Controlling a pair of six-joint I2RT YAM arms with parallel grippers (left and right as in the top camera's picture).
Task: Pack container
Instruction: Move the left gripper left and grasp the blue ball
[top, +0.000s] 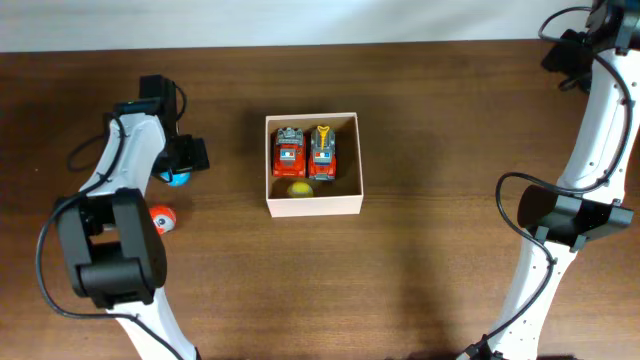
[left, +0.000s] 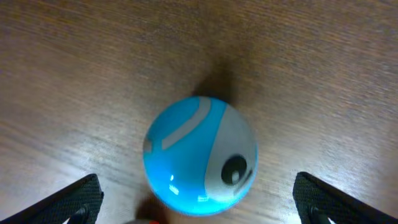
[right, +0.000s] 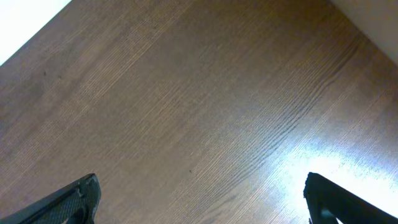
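Note:
My left gripper moves down around the sides of the blue and grey ball (top: 178, 179) (left: 200, 155) next and closes on it. The ball rests below, between my widely open fingers.
The container (top: 312, 204), a small cream-white box, stands at the table's middle. Two red toy trucks (top: 289, 153) (top: 322, 152) lie side by side in it, with a yellow ball (top: 299, 188) in front of them. A blue and grey ball (top: 178, 179) (left: 200, 155) rests on the table at the left. My left gripper (left: 199, 202) hangs over it, open, its fingers wide on either side and not touching it. My right gripper (right: 202, 199) is open over bare wood at the far right, holding nothing.
An orange-red and white ball (top: 162, 219) lies beside the left arm's forearm, just in front of the blue ball. The right arm (top: 590, 120) runs along the table's right edge. A white wall borders the table's far side.

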